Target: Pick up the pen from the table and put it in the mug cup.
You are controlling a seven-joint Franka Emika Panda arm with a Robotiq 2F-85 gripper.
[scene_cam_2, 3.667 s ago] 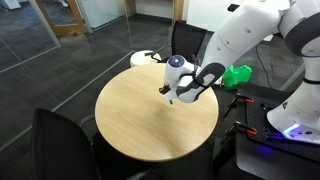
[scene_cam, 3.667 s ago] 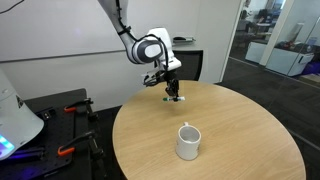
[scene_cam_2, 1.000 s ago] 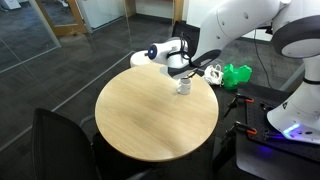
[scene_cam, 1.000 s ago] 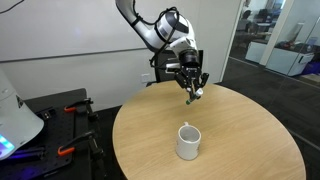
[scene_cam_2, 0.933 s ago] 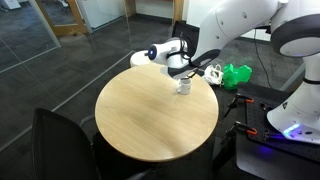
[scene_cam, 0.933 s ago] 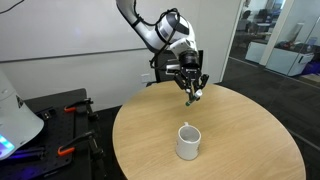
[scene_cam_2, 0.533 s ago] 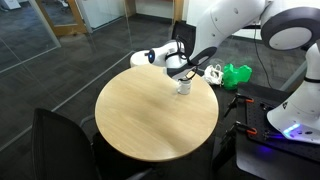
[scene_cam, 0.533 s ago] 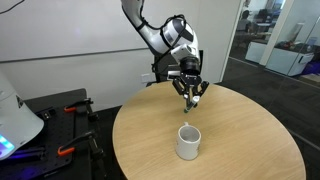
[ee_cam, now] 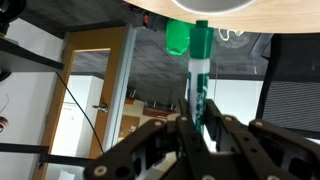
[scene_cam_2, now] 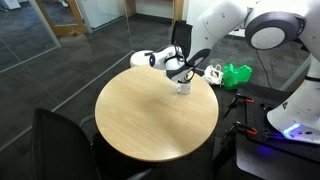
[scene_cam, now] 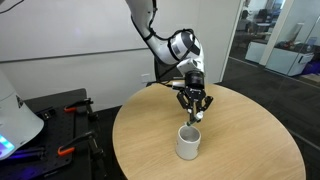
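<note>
The tip of the small green pen is just short of the mug cup's rim, so my gripper should next move over the mug's open top [scene_cam: 189,131] [ee_cam: 214,4] and let go of the pen.
My gripper [scene_cam: 195,110] is shut on the small green pen [scene_cam: 196,117] and holds it in the air just above the white mug cup [scene_cam: 188,142], which stands on the round tan table [scene_cam: 240,140]. In an exterior view the gripper [scene_cam_2: 183,77] hangs right over the mug [scene_cam_2: 184,86] near the table's far edge [scene_cam_2: 130,125]. In the wrist view the green pen [ee_cam: 200,70] sticks out between my fingers [ee_cam: 203,130] toward the mug's white rim [ee_cam: 210,8] at the top of the picture.
Black chairs stand at the table [scene_cam_2: 60,140] [scene_cam: 180,62]. A black cart with tools [scene_cam: 50,125] and a white machine [scene_cam: 15,115] are beside the table. A green object [scene_cam_2: 236,75] lies past the table's edge. Glass office walls stand behind.
My gripper has carried the pen from above the table's edge toward the mug and raised it. It now hangs right over the mug's opening.
</note>
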